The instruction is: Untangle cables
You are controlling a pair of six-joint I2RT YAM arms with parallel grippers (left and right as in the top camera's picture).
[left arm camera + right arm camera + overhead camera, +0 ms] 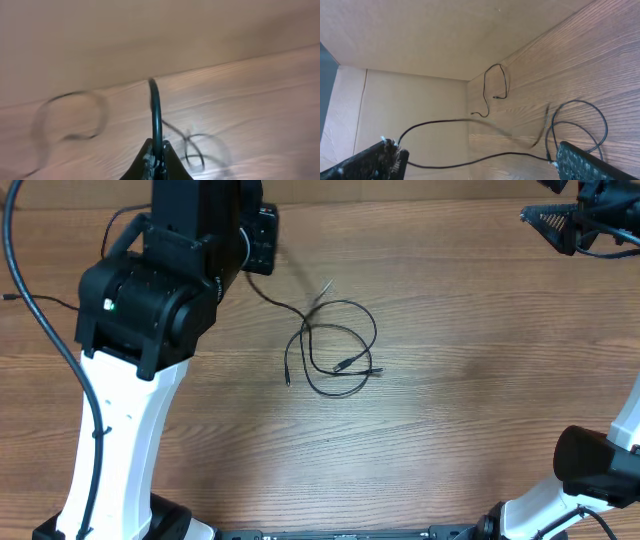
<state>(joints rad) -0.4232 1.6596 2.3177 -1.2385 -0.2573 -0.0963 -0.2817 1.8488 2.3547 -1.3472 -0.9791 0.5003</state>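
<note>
My left gripper swings to the bare wood below it, to its left in the overhead view, next, then lowers and releases the cable clear of the bundle.
The cables lie as a loose bundle of thin black loops (340,350) in the middle of the wooden table. The bundle also shows in the right wrist view (577,125) and, blurred, in the left wrist view (200,150). My left gripper (157,156) is shut on one black strand (156,107), which runs from the gripper (258,255) down to the bundle. My right gripper (475,156) is open wide, raised at the far right (550,222). A thin strand (470,161) runs across far behind its empty fingers; it hangs from my left gripper.
A separate thin black cord (496,82) lies apart near the cardboard wall (410,100); a blurred loop (70,117) also shows in the left wrist view. The left arm's bulky body (150,300) covers the table's left side. A thick arm cable (40,310) hangs there.
</note>
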